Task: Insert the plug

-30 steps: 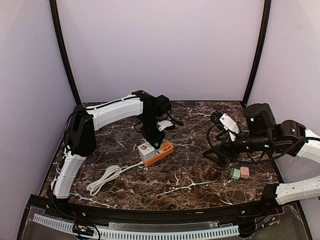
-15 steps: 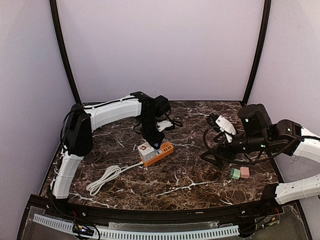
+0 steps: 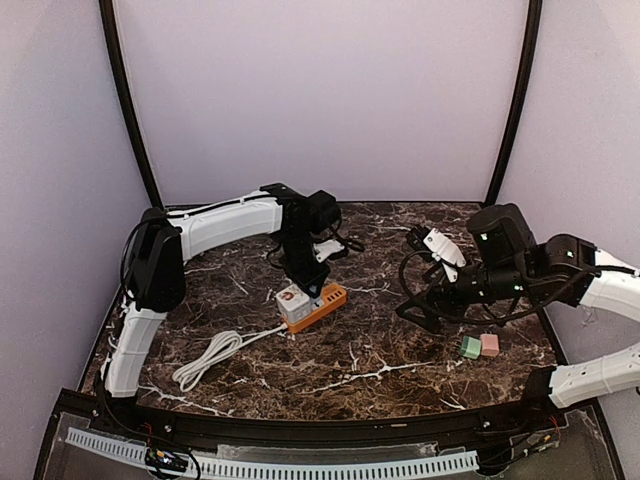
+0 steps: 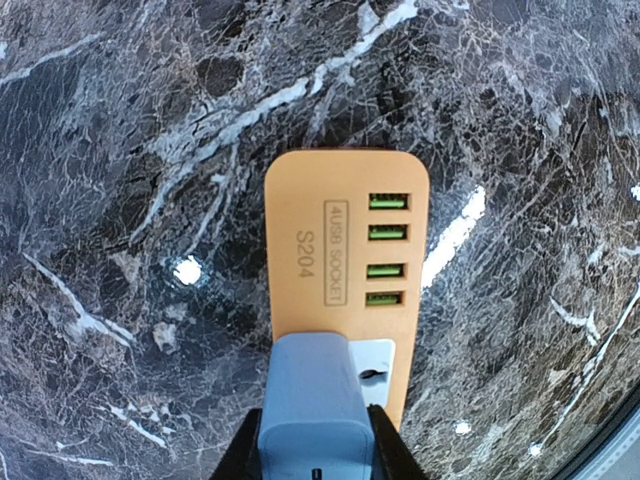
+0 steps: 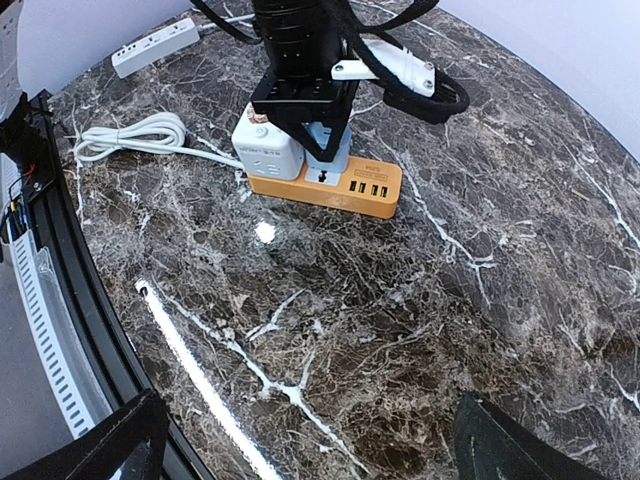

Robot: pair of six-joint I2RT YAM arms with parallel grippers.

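Observation:
My left gripper will push outward, keep the light blue plug (image 4: 312, 400) against the white socket panel (image 4: 375, 364) and let go, because the plug stands upright over the panel.
My left gripper (image 4: 312, 445) is shut on a light blue plug (image 4: 312, 400) and holds it upright over the white socket panel (image 4: 378, 365) of the orange power strip (image 4: 345, 250). I cannot tell whether the plug's pins are in the socket. Several green USB ports (image 4: 388, 232) show on the strip's far end. In the top view the left gripper (image 3: 305, 270) stands directly above the strip (image 3: 325, 303). My right gripper (image 5: 310, 460) is open and empty, hovering over bare table to the right, in the top view (image 3: 418, 308).
A white adapter (image 3: 291, 298) sits plugged in at the strip's left end, with a coiled white cable (image 3: 208, 355) running front-left. A green block (image 3: 470, 347) and a pink block (image 3: 490, 344) lie at the right. A white power strip (image 5: 155, 47) lies beyond the cable.
My right arm has shifted left toward the table's middle. The left gripper has stayed over the strip with the plug.

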